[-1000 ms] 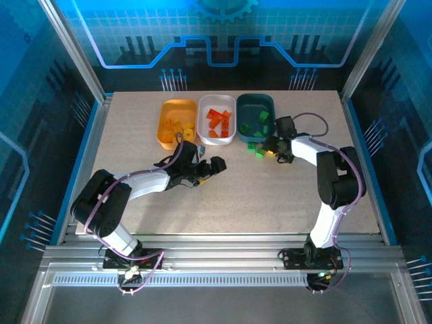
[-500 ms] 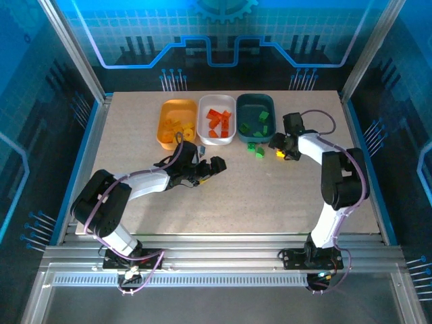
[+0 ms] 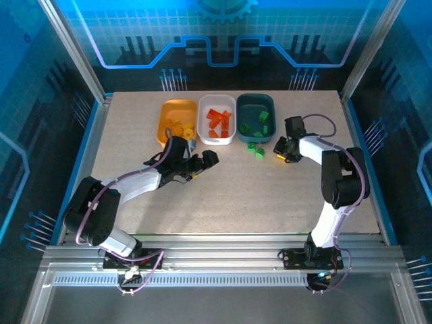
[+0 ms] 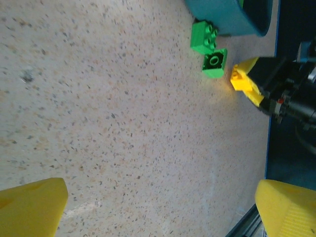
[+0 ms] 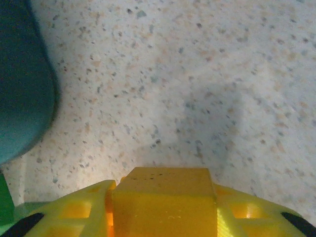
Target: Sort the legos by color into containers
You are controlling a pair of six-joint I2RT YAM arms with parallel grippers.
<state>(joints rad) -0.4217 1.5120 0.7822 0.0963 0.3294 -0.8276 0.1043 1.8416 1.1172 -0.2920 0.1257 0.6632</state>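
Note:
Next, my right gripper should rise and carry the yellow lego over the orange-yellow tray (image 3: 177,121) to release it, since that tray lies beyond the white tray (image 3: 217,118) from the gripper.
My right gripper (image 3: 281,151) is shut on a yellow lego (image 5: 163,197) just above the table, right of the dark teal tray (image 3: 256,116). The same yellow lego (image 4: 241,79) shows in the left wrist view, with two green legos (image 4: 214,63) on the table beside it near the teal tray (image 4: 227,15). In the top view, those green legos (image 3: 254,148) lie just in front of the teal tray. My left gripper (image 3: 202,162) is open over bare table, its yellow fingertips (image 4: 29,207) wide apart. The orange-yellow tray (image 3: 177,121) holds yellow legos and the white tray (image 3: 217,118) holds orange-red ones.
The three trays stand side by side at the back of the speckled table (image 3: 229,196). Metal frame rails run along the table's sides and near edge. The teal tray's wall (image 5: 19,98) is close to the left of my right gripper.
My right gripper has just closed on the yellow lego, close to the green legos. My left gripper has shifted left and a little toward the trays.

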